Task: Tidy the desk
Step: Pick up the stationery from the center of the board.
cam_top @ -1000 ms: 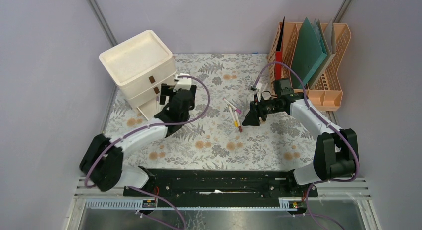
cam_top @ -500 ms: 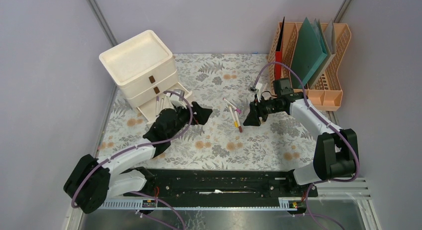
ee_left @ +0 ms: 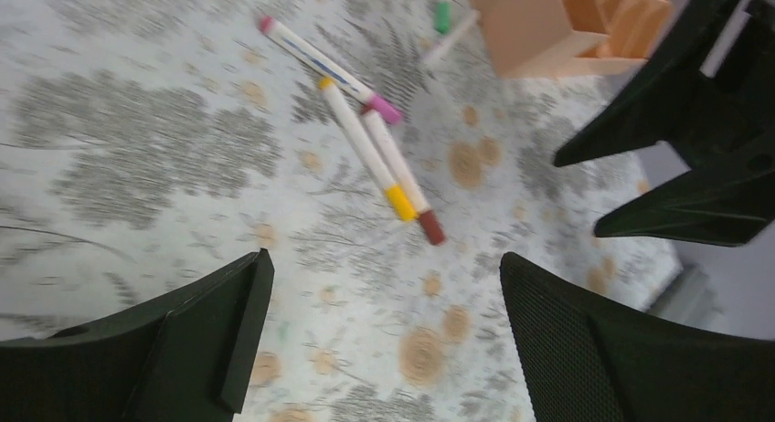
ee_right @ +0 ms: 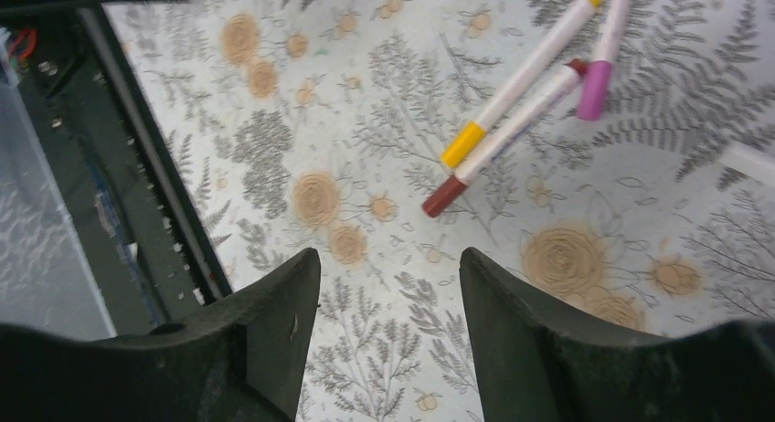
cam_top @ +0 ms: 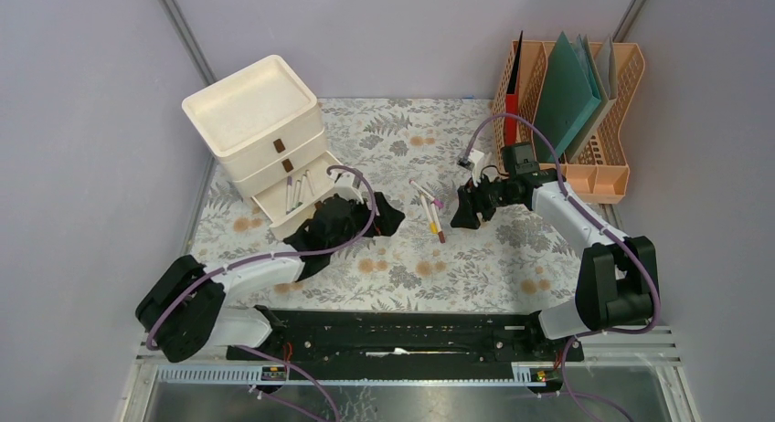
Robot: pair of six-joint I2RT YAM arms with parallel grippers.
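Observation:
The green-capped marker beside the orange file organizer lies loose while others are in the drawer, so my right gripper should go down outward onto it next.
The desk (cam_top: 411, 262) is covered by a pale cloth printed with ferns and flowers. Three markers lie together at its middle: one yellow-capped (cam_top: 430, 214), one dark-red-capped (cam_top: 437, 226) and one pink-capped (cam_top: 426, 193). My left gripper (cam_top: 395, 219) is open and empty, low over the cloth just left of them; its wrist view shows the yellow-capped marker (ee_left: 364, 148) ahead of the gripper (ee_left: 384, 267). My right gripper (cam_top: 459, 216) is open and empty just right of the markers, with the red-capped marker (ee_right: 507, 134) beyond the gripper (ee_right: 388, 258).
A white drawer unit (cam_top: 251, 111) stands at the back left, its bottom drawer (cam_top: 315, 198) pulled out with markers (cam_top: 292, 192) inside. An orange file organizer (cam_top: 594, 157) holding folders stands at the back right. A green-capped marker (ee_left: 442, 11) lies near it. A black rail (cam_top: 393, 335) runs along the front.
My left arm has come away from the drawer unit and swung right and down toward the markers. The bottom drawer now stands open with markers showing. The right gripper has barely moved.

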